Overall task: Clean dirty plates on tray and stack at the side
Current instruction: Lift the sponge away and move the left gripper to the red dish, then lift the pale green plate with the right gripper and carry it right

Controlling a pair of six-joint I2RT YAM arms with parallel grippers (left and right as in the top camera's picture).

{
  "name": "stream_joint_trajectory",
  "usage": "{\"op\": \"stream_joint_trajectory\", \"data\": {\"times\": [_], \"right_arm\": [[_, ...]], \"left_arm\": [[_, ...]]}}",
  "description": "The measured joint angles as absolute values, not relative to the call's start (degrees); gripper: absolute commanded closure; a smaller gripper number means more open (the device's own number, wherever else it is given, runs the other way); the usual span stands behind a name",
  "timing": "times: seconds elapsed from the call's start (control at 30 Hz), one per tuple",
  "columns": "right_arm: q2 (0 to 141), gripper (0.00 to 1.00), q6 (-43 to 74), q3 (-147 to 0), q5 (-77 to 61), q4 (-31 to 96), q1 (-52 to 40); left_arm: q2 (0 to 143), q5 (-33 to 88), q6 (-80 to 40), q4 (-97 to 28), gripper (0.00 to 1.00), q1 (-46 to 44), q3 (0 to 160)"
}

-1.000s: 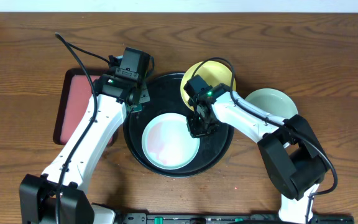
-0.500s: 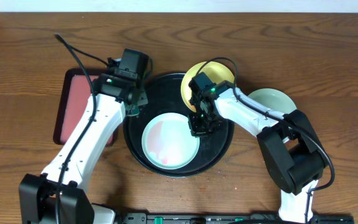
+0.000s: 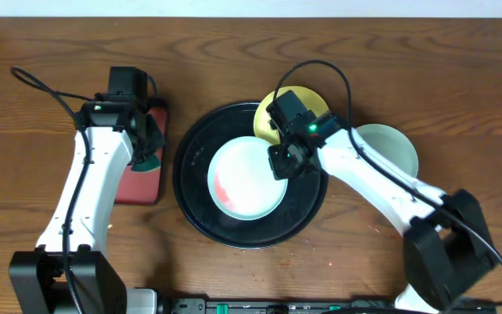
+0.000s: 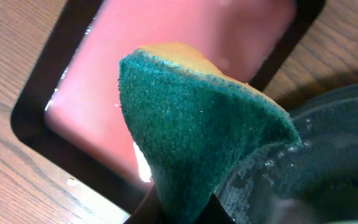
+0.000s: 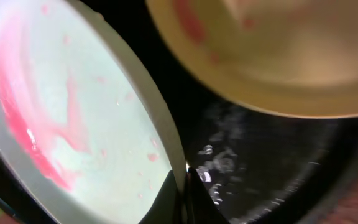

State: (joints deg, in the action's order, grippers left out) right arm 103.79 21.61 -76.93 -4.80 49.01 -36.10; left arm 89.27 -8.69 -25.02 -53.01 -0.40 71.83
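My right gripper lifts next, travels over the other pale plate (image 3: 393, 146), which lies to its right in the overhead view, and comes down to release.
A pale blue-white plate (image 3: 247, 179) with red smears sits tilted in the large black tray (image 3: 194, 153). My right gripper (image 3: 281, 164) is shut on its right rim; the wrist view shows the fingers (image 5: 184, 186) pinching the rim of the plate (image 5: 61, 106). A yellow plate (image 3: 308, 103) leans on the tray's far right rim and also shows in the right wrist view (image 5: 278, 56). Another pale plate (image 3: 389, 144) lies on the table to the right. My left gripper (image 3: 146, 148) is shut on a green and yellow sponge (image 4: 197, 130) over the pink tray.
The pink rectangular dark-rimmed tray (image 3: 138, 179) lies left of the black tray, and shows in the left wrist view (image 4: 185, 56). Wooden table (image 3: 42, 52) all round. The black tray's surface looks wet (image 5: 247, 155).
My left arm has swung left, from the black tray's rim to over the pink tray, with the sponge. My right gripper has lifted and shifted the pale plate up and right in the tray.
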Motion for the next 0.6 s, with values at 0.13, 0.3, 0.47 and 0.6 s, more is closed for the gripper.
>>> {"op": "stream_joint_trajectory", "data": {"times": [0.13, 0.3, 0.47, 0.6], "right_arm": [[100.8, 0.99, 20.9, -76.9, 3.0, 49.0, -38.1], [97.8, 0.99, 20.1, -76.9, 14.8, 48.2, -41.7], [95.4, 0.99, 18.2, -76.9, 26.0, 46.7, -46.4], [94.5, 0.99, 15.9, -76.9, 33.5, 44.5, -50.4]], "left_arm": [[89.3, -8.5, -24.3, -53.1, 0.93, 0.1, 71.8], [89.3, -8.0, -23.9, -53.1, 0.93, 0.1, 71.8], [89.3, -7.4, -23.9, -53.1, 0.93, 0.1, 71.8], [89.3, -6.7, -23.9, -53.1, 0.93, 0.1, 71.8]]}}
